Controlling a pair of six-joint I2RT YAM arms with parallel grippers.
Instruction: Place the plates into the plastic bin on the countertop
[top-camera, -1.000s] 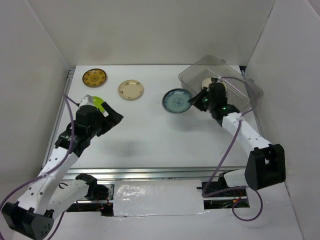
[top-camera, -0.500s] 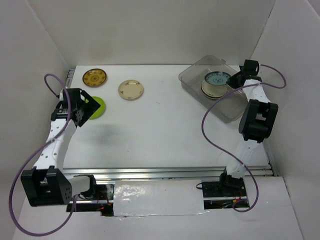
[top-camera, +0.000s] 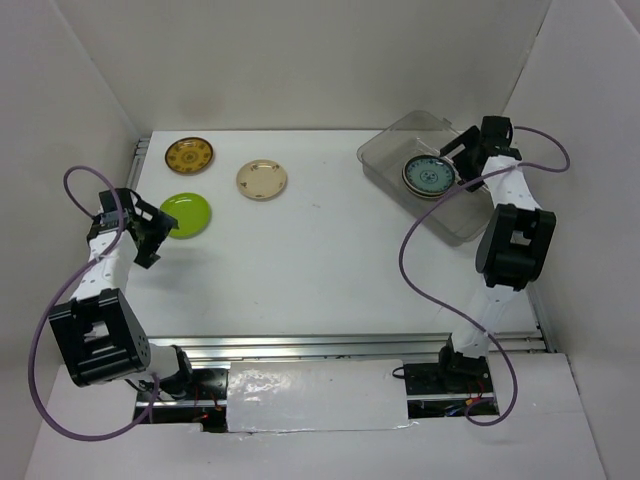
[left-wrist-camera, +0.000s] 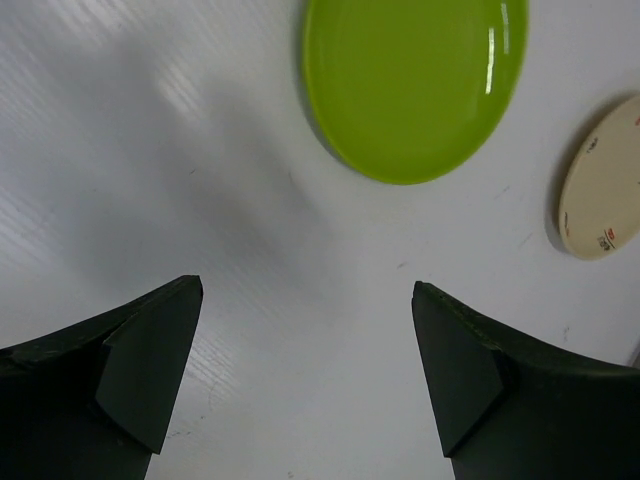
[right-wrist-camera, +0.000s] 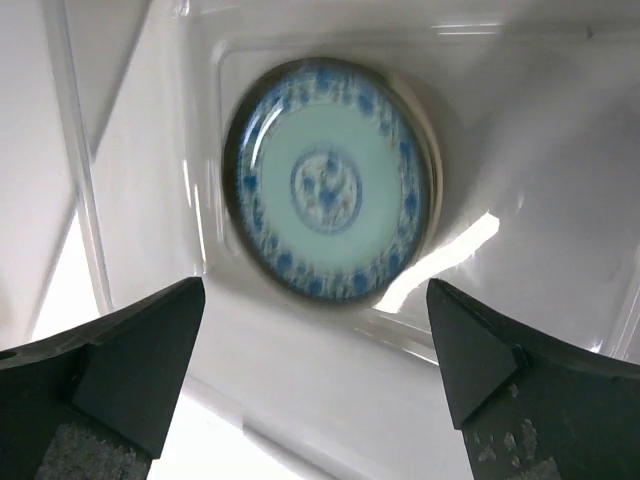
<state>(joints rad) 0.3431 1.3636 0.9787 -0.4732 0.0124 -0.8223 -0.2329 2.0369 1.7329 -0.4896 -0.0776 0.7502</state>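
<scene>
My left gripper is open and should next go down toward the lime green plate until its fingers are on both sides of the plate's near rim (top-camera: 181, 234) (left-wrist-camera: 384, 178).
The clear plastic bin (top-camera: 470, 215) stands at the back right of the white countertop (top-camera: 320, 270). A blue-green patterned plate (top-camera: 429, 175) (right-wrist-camera: 330, 180) lies in it on top of a cream-rimmed plate. My right gripper (top-camera: 456, 160) (right-wrist-camera: 315, 287) hovers open over the bin's right side, holding nothing. Three plates lie on the countertop at the left: mustard (top-camera: 189, 155), cream (top-camera: 262, 179) (left-wrist-camera: 605, 180) and lime green (top-camera: 185, 215) (left-wrist-camera: 415, 85). My left gripper (top-camera: 155, 238) (left-wrist-camera: 306, 288) is open just left of the lime green plate, apart from it.
White walls close in the countertop on three sides. A metal rail (top-camera: 330, 345) runs along the near edge. The bin's wall (right-wrist-camera: 130, 150) stands close to my right gripper's left finger. A purple cable (top-camera: 415, 250) loops beside the right arm.
My right gripper has opened and the blue-green plate now lies flat in the bin. My left arm has drawn back to the left, leaving the lime green plate uncovered.
</scene>
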